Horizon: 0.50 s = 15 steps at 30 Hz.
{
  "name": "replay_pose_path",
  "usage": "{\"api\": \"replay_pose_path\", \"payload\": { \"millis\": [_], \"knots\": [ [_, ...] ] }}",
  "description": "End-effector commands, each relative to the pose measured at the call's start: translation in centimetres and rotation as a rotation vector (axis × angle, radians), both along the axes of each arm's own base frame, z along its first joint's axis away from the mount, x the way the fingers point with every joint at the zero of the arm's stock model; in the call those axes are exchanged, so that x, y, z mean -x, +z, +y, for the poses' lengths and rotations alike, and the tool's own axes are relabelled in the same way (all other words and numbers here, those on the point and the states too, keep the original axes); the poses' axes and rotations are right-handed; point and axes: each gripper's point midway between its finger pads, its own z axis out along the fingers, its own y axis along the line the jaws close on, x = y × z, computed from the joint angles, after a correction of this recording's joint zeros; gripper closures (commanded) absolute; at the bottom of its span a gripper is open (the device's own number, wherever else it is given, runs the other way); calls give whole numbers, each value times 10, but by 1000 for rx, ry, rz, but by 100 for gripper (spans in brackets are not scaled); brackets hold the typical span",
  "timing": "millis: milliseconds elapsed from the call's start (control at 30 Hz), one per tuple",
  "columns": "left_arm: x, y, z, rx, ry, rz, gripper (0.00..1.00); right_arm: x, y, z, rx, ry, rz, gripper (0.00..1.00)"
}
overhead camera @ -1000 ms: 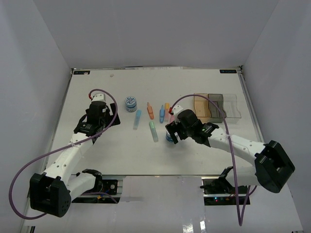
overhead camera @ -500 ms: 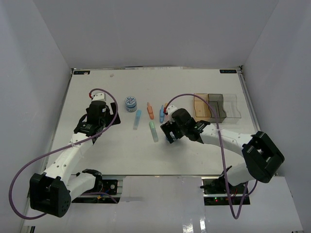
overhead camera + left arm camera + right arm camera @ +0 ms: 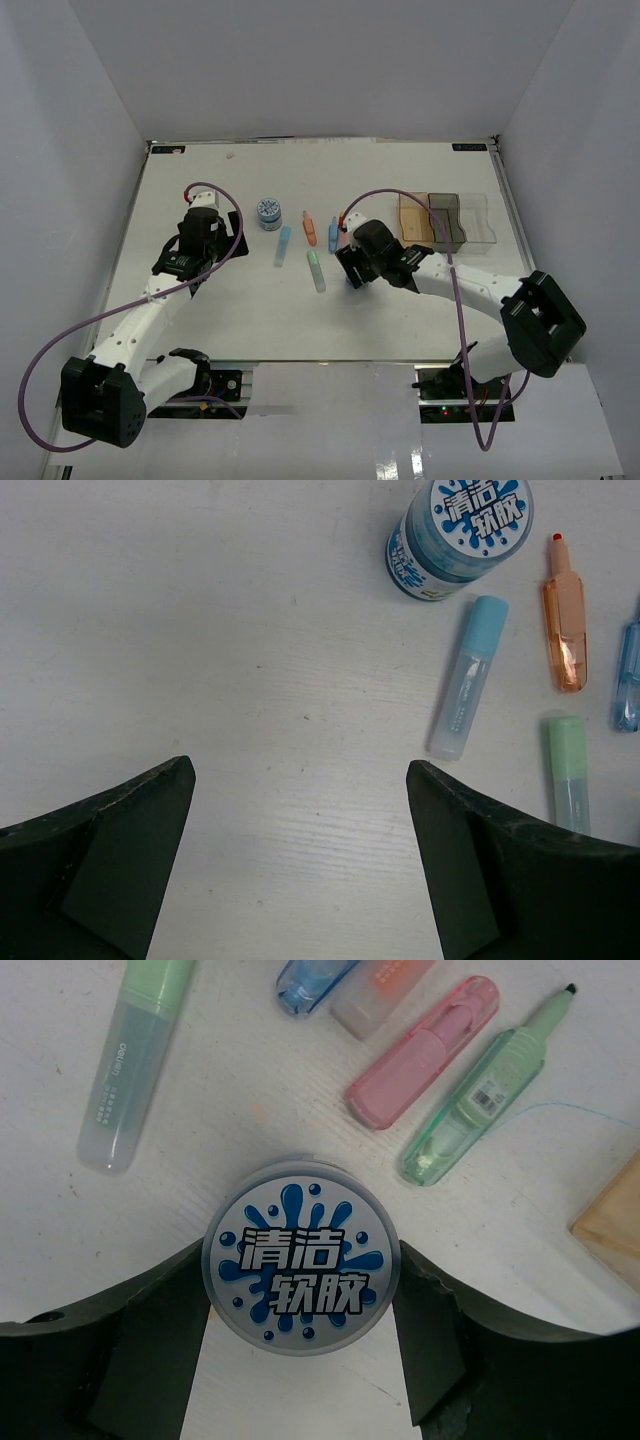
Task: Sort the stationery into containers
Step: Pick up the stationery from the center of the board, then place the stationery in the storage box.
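The clear bin's far end is empty. My right gripper should next lift the tub outward past the amber and grey bins [image 3: 446, 222] and lower it there.
My right gripper [image 3: 300, 1295] is shut on a round blue-and-white tub [image 3: 300, 1268] standing on the table, one finger pressed against each side. Just past it lie a green stick [image 3: 135, 1070], a pink stick [image 3: 425, 1052] and a mint stick [image 3: 480, 1095]. From above, the right gripper [image 3: 349, 275] covers that tub. My left gripper [image 3: 300, 810] is open over bare table, with a second tub [image 3: 460, 530], a light blue stick [image 3: 465, 675] and an orange stick [image 3: 565, 620] ahead to its right. The amber bin [image 3: 415, 222], grey bin [image 3: 446, 222] and clear bin [image 3: 478, 220] stand in a row at the right.
A blue stick [image 3: 333, 233] lies between the orange stick [image 3: 309, 229] and the right gripper. White walls close in the table on three sides. A purple cable loops from each arm. The amber bin's corner [image 3: 612, 1220] shows at the right wrist view's edge.
The right gripper has shifted slightly left and down over the tub, and its fingers have closed against the tub's sides. The left arm has stayed still.
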Motion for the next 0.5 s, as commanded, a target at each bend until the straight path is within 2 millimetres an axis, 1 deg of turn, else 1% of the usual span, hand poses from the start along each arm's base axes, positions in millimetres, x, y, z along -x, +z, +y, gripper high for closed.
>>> {"api": "replay_pose_path", "payload": {
  "millis": [0,33,67,100,133,167,233,267,333,367,433,467],
  "knots": [
    [-3,10,-1,13,-7,-34,2,-33,68,-3,-91,-94,-157,49],
    [-3,10,-1,12,-9,-33,2,-41,82,-9,-96,-119,-189,49],
    [-4,10,-2,15,-9,-34,2,-56,92,-30,-85,-192,-221,49],
    [-4,8,-3,16,-13,-27,2,-63,101,-46,-79,-238,-236,49],
    [-3,8,-3,16,-15,-24,2,-74,117,-60,-89,-293,-266,49],
    [-4,9,-3,16,-17,-25,2,-90,126,-92,-84,-394,-288,49],
    [-3,9,-3,21,-15,-25,2,-107,142,-126,-82,-510,-334,49],
    [-3,9,-4,23,-14,-29,2,-118,147,-156,-83,-599,-342,49],
    [-3,11,-4,25,-13,-34,2,-129,150,-180,-93,-667,-342,48],
    [-2,10,-4,25,-15,-29,2,-138,152,-206,-89,-748,-346,48],
    [-2,10,-6,33,-23,-27,2,-146,152,-230,-80,-829,-350,47],
    [-2,9,-6,35,-26,-25,2,-153,150,-250,-79,-893,-345,47]
  ]
}}
